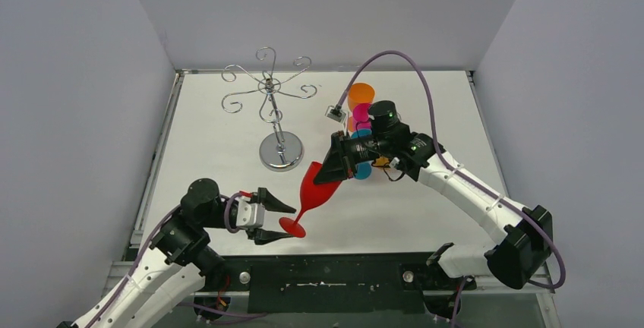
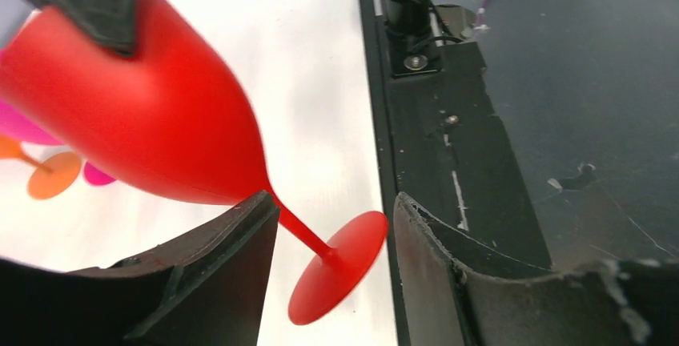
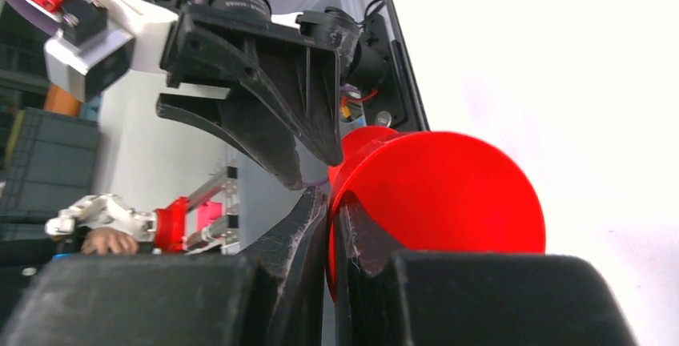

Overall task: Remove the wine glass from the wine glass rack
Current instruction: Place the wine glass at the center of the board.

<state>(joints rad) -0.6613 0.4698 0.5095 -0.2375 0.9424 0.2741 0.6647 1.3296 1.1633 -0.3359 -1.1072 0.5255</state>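
Next, my right gripper should swing to its right in the top view, lower the red wine glass upright onto bare tabletop by the blue glass below and release.
The red wine glass (image 1: 315, 185) is off the wine glass rack (image 1: 267, 89) and hangs tilted over the table, bowl up and foot toward the near edge. My right gripper (image 1: 336, 165) is shut on the bowl's rim, one finger inside and one outside, as the right wrist view (image 3: 332, 195) shows on the glass (image 3: 448, 194). My left gripper (image 1: 282, 220) is open, its fingers on either side of the stem and foot without touching. In the left wrist view the glass (image 2: 144, 98) fills the upper left above the gripper (image 2: 335, 202). The rack's arms are bare.
Several coloured glasses, orange (image 1: 361, 94), pink (image 1: 361, 112) and blue (image 1: 363, 168), stand behind the right gripper at mid-table. The rack's shiny round base (image 1: 281, 151) sits just behind the red glass. The black front rail (image 1: 342, 275) runs along the near edge.
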